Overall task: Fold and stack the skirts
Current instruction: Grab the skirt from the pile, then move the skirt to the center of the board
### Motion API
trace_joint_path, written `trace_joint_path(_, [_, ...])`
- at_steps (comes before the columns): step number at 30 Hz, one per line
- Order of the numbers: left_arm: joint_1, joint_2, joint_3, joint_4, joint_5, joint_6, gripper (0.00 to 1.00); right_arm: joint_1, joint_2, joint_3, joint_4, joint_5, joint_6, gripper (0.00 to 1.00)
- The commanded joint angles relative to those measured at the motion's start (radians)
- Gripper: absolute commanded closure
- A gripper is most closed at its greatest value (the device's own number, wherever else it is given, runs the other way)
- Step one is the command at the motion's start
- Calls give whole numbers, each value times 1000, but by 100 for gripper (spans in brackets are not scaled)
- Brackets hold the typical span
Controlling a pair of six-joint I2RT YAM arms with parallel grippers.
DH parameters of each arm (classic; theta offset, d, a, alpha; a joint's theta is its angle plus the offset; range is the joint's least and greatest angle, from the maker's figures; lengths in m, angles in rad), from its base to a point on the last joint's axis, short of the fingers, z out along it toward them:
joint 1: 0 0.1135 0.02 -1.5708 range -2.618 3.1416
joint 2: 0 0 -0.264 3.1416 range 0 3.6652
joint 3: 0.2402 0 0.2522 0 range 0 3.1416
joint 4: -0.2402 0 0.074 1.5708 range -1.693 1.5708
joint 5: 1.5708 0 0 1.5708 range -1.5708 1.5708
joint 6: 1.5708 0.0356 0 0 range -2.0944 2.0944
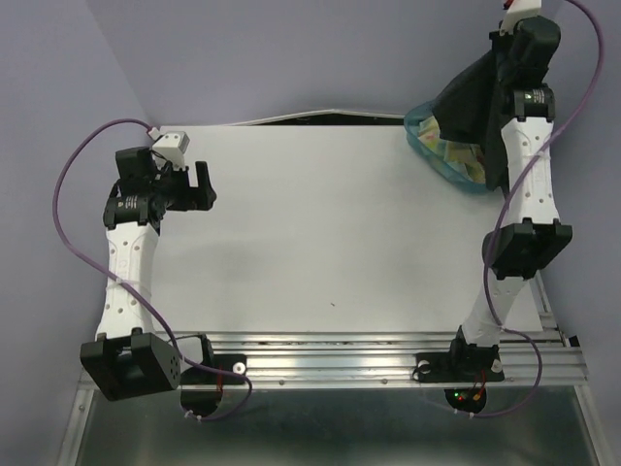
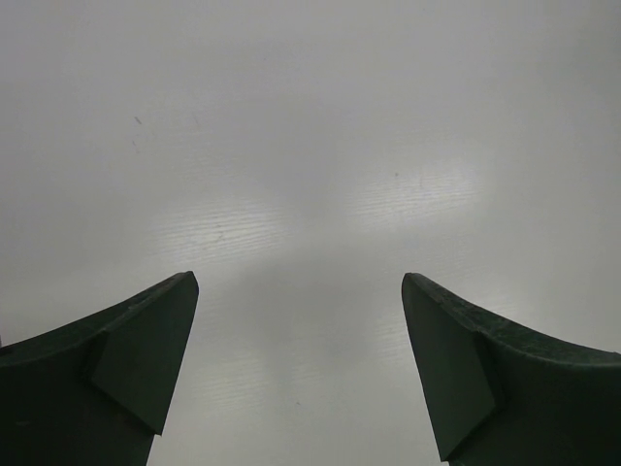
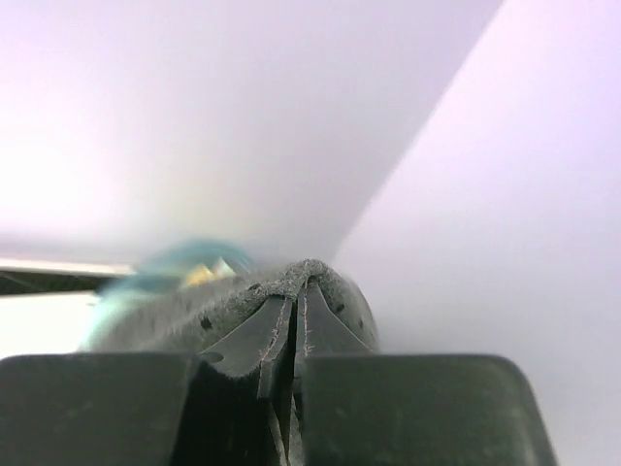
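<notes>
Next, my right gripper moves back and down and releases the dark charcoal skirt on the bare tabletop, which lies below it and to its left in the top view.
My right gripper [image 1: 506, 41] is raised at the far right, shut on the dark charcoal skirt [image 1: 473, 109], which hangs from it over the teal bin. In the right wrist view the jaws [image 3: 297, 303] are pressed together with the grey knit cloth [image 3: 233, 303] draped over their tips. The yellow floral skirt [image 1: 464, 160] lies inside the bin, partly hidden by the dark skirt. My left gripper [image 1: 204, 184] is open and empty at the far left, well above the white table; its fingers [image 2: 146, 349] show only bare table between them.
The translucent teal bin [image 1: 434, 156] sits at the table's far right corner. The white table [image 1: 330, 243] has a dark gap along its back edge. A metal rail runs along the near edge by the arm bases.
</notes>
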Motion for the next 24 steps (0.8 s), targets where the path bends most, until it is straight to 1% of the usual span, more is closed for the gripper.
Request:
trace_joint_path(1, [13,18,61,62,62,-37,1,3,-142,44,100,-255,55,99])
trace_joint_path(6, [35,15,72,114,121,-69,1,12,-242,24,83,-489,177,99])
trace_joint_path(7, [41,10,72,127,144,-72,1,24,-268,17,82,-565,205,99])
trace_joint_path(8, [44,7,70,133,151,-72,1,41,-279,10,76,-607,252,99])
trace_joint_path(10, [55,-5,67,141,167,-69,1,74,-299,-5,66,-659,291,99])
trace_joint_path(12, [64,-22,55,144,179,-60,1,140,-326,-46,68,-713,337,99])
trace_joint_path(13, [65,-28,49,145,181,-45,1,162,-337,-87,75,-739,399,99])
trace_joint_path(16, [68,-61,24,145,178,-13,1,237,-366,-161,126,-759,467,99])
trace_joint_path(20, [68,-97,-4,124,185,40,1,274,-374,-319,149,-793,573,99])
trace_joint_path(21, [68,-111,-14,107,197,79,1,274,-394,-441,180,-804,588,99])
trace_joint_path(23, [68,-119,-28,82,214,133,2,274,-417,-592,230,-808,578,99])
trace_joint_path(24, [67,-125,-43,55,220,191,2,274,-427,-741,240,-805,561,99])
